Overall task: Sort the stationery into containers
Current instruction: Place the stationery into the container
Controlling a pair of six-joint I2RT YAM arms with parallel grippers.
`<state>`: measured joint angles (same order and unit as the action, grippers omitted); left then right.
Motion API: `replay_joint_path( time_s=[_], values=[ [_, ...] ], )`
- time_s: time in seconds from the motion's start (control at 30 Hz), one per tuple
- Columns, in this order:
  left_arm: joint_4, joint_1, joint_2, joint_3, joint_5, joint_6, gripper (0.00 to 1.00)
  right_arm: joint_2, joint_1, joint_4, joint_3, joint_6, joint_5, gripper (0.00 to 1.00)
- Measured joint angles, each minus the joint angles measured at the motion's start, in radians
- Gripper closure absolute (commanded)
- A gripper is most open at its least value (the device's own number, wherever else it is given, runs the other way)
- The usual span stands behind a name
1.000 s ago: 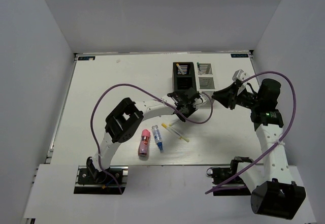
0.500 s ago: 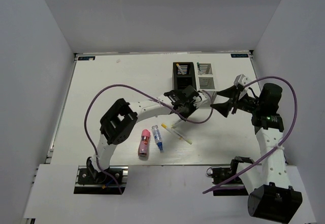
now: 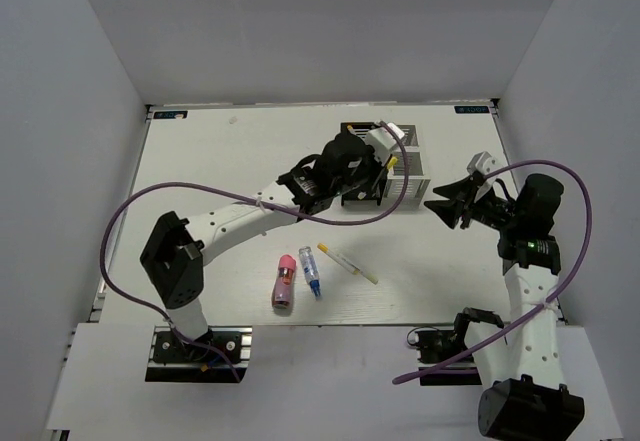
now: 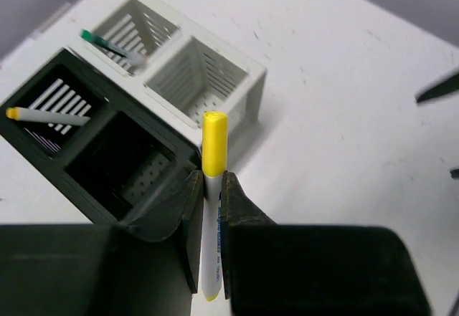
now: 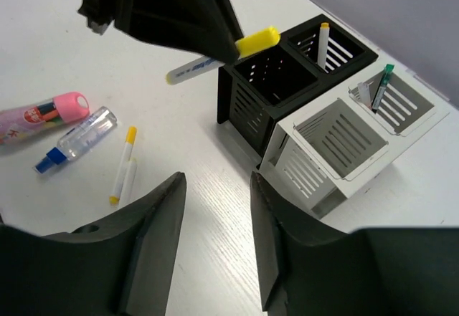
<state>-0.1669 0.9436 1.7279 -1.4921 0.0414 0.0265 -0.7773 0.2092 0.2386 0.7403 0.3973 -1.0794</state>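
Observation:
A yellow-ended pen stands in the black container's far section [image 3: 361, 130] [image 4: 59, 107], so I will turn my left gripper and move it outward over that section to release its pen.
My left gripper [image 3: 384, 167] is shut on a white pen with a yellow cap [image 4: 214, 138], held just above the near edge of the black container [image 4: 107, 160], beside the white container [image 4: 215, 81]. The left gripper [image 4: 209, 184] and its pen [image 5: 215, 56] also show in the right wrist view. One yellow-ended pen [image 4: 44, 115] stands in the black container, and a green-ended pen [image 4: 107, 44] in the white one. On the table lie two more yellow-ended pens [image 3: 347, 262], a pink tube [image 3: 284, 281] and a clear blue-tipped tube [image 3: 311, 271]. My right gripper [image 3: 447, 202] hangs open and empty, right of the containers [image 5: 216, 183].
The left arm's purple cable [image 3: 200, 189] loops over the middle of the table. The table's right edge [image 3: 497, 151] lies close behind the right gripper. Grey walls enclose the table on three sides.
The left arm has risen from the table in front of the black container to above the containers, carrying the yellow-capped pen. The right gripper has drawn back to the right, its jaws wider.

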Motion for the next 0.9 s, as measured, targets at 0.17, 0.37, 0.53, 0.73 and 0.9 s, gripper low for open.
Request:
replay_joint_path(
  time_s=[0.17,0.37,0.53,0.73,0.9],
  values=[
    [0.206,-0.017,0.005,0.061,0.062,-0.003,1.0,-0.003,0.01,-0.002,-0.005,-0.008,-0.005,0.57],
    [0.51,-0.059,0.093,0.049,0.138,-0.009,1.0,-0.004,0.014,-0.002,-0.01,-0.003,-0.015,0.42],
    [0.602,-0.12,0.293,-0.148,0.207,-0.027,1.0,-0.012,0.015,0.008,-0.019,0.029,-0.019,0.1],
    [0.64,-0.18,0.453,-0.232,0.259,-0.061,1.0,-0.016,0.016,0.016,-0.031,0.066,-0.016,0.1],
    [0.666,-0.217,0.507,-0.233,0.284,-0.093,1.0,-0.039,0.016,0.031,-0.052,0.099,-0.024,0.16]
  ],
)
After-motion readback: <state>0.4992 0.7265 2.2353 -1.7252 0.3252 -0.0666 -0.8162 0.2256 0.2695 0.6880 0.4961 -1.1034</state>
